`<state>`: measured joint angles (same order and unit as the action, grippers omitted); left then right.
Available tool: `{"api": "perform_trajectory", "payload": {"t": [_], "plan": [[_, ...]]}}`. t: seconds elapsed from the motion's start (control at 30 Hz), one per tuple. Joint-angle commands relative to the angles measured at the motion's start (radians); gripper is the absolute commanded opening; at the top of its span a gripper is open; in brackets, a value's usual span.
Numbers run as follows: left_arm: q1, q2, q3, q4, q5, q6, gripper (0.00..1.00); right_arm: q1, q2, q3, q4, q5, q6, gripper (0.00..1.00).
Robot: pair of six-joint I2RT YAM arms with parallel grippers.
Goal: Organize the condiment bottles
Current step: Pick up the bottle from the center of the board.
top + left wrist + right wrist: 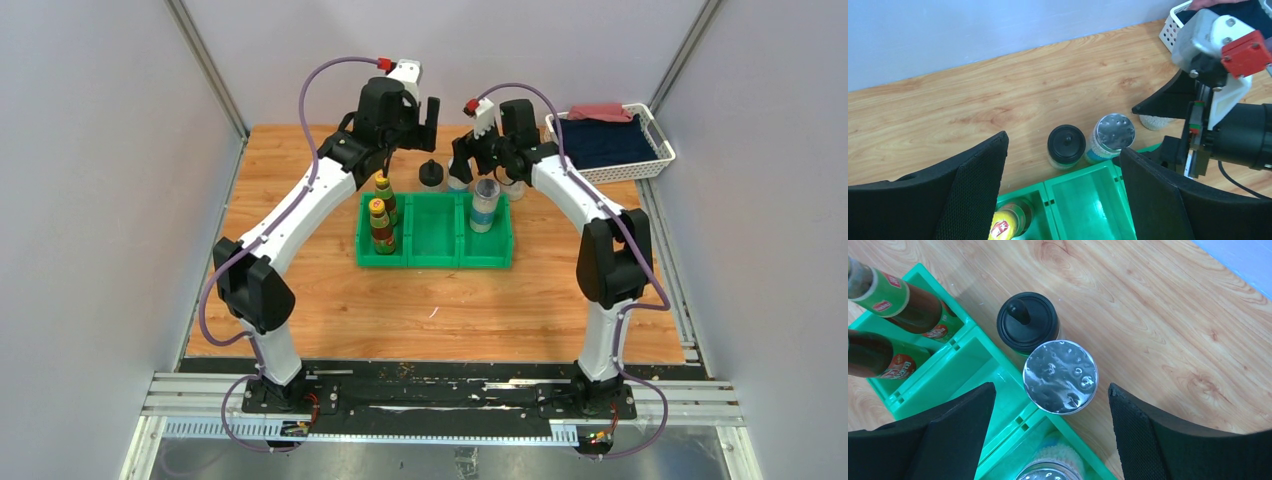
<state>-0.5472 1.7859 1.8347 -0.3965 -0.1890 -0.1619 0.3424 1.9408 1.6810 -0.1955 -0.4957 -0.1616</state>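
The right gripper lowers first, then closes next around the rim of the loose shaker, which is lined up between its open fingers.
The green bin (435, 235) holds two brown yellow-capped bottles (381, 222) in its left compartment and one silver-lidded shaker (484, 205) in its right one. Behind the bin stand a black-knob jar (431, 173) (1066, 144) (1028, 322) and the other shaker (1114, 132) (1060, 376), side by side. Another clear jar (513, 188) (1153, 121) is partly hidden by the right arm. My left gripper (412, 125) (1062, 144) is open and empty above the bin's back edge. My right gripper (468, 158) (1051, 385) is open above the loose shaker, not touching it.
A white basket (655, 130) (1170, 27) with dark and red cloths stands at the back right. The bin's middle compartment (1088, 200) holds nothing. The two grippers hang close together above the bin's back edge. Grey walls enclose the wooden table.
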Motion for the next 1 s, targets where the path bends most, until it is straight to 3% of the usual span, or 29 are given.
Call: {"api": "perform_trajectory", "payload": {"t": [0.0,0.97], "plan": [[-0.003,-0.048,-0.014,0.032,0.02,-0.005,0.89,0.018,0.033,0.048,-0.05,0.031,-0.037,0.87],[-0.002,-0.055,-0.056,0.057,0.045,0.004,0.89,0.03,0.128,0.135,-0.092,0.031,-0.055,0.86]]}}
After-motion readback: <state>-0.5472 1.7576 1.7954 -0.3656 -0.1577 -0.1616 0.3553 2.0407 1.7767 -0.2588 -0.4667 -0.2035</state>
